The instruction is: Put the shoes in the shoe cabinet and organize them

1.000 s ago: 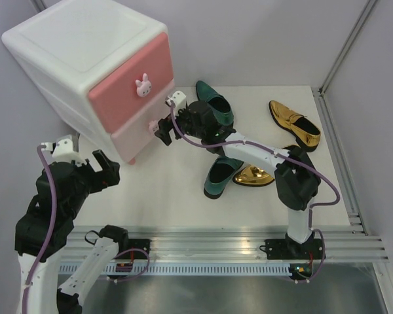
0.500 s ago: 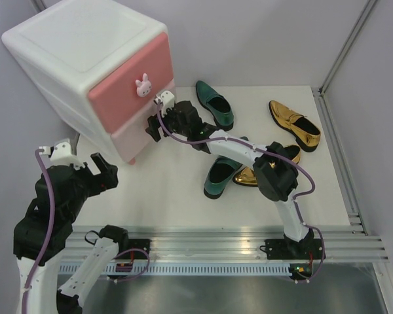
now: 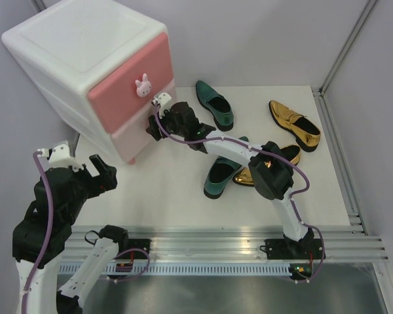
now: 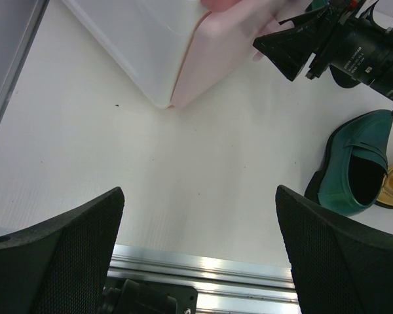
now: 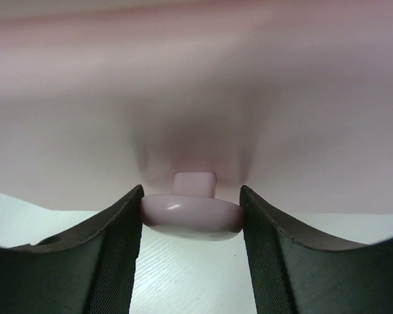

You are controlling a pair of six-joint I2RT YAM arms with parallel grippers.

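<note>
I need to pull my right gripper back next, toward the second green shoe (image 3: 222, 171), which lies to its right in the top view. This should open the closed drawer before I let go of the knob.
The shoe cabinet (image 3: 85, 52) stands at the back left, white with two pink drawer fronts, both closed. My right gripper (image 3: 152, 127) reaches to the pale lower drawer; in the right wrist view its fingers (image 5: 121, 242) press both sides of the small knob (image 5: 192, 214). One green shoe (image 3: 214, 103) lies behind that arm. A second green shoe (image 3: 221, 175) lies beside a gold shoe (image 3: 262, 171), partly under the arm. Another gold shoe (image 3: 295, 124) lies at the right. My left gripper (image 3: 92, 171) hangs open over the near left table, holding nothing.
The upper drawer carries a bunny knob (image 3: 143, 86). A metal rail (image 3: 216, 245) runs along the table's near edge. A vertical frame post (image 3: 344, 52) and the right edge track (image 3: 337, 157) border the shoes' side.
My right gripper moved left to the lower drawer and closed its jaws onto the knob. The left arm shifted slightly toward me.
</note>
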